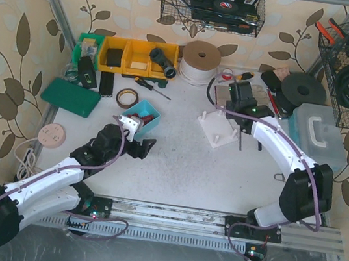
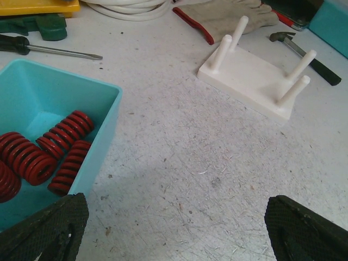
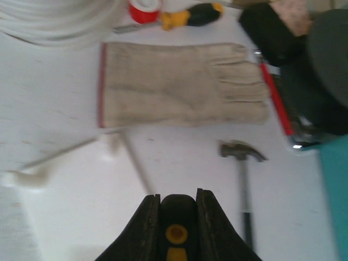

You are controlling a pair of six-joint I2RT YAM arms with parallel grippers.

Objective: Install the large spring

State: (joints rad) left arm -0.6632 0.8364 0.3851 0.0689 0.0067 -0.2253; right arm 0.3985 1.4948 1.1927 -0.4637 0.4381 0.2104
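The handle will go down onto the bare tabletop below, between the peg base and the hammer. My right gripper will lower it and let it go there, clear of the pegs.
Several red springs (image 2: 65, 133) lie in a teal bin (image 2: 103, 98) in the left wrist view; the thicker ones (image 2: 24, 157) are at its left. The bin (image 1: 151, 110) sits left of centre in the top view. A white base with four upright pegs (image 1: 219, 129) stands mid-table and also shows in the left wrist view (image 2: 255, 76). My left gripper (image 1: 135, 139) is open and empty just in front of the bin, low over the table (image 2: 176, 228). My right gripper (image 1: 239, 101) is shut on a black-and-yellow tool handle (image 3: 176, 234) above the peg base (image 3: 81, 206).
A work glove (image 3: 179, 81) and a hammer (image 3: 242, 157) lie beside the base. Screwdrivers (image 1: 151, 86), yellow bins (image 1: 136, 56), a white hose coil (image 1: 201, 62), a tape roll (image 1: 125, 97), a green case (image 1: 71, 97) and a clear lidded box (image 1: 318, 135) ring the work area.
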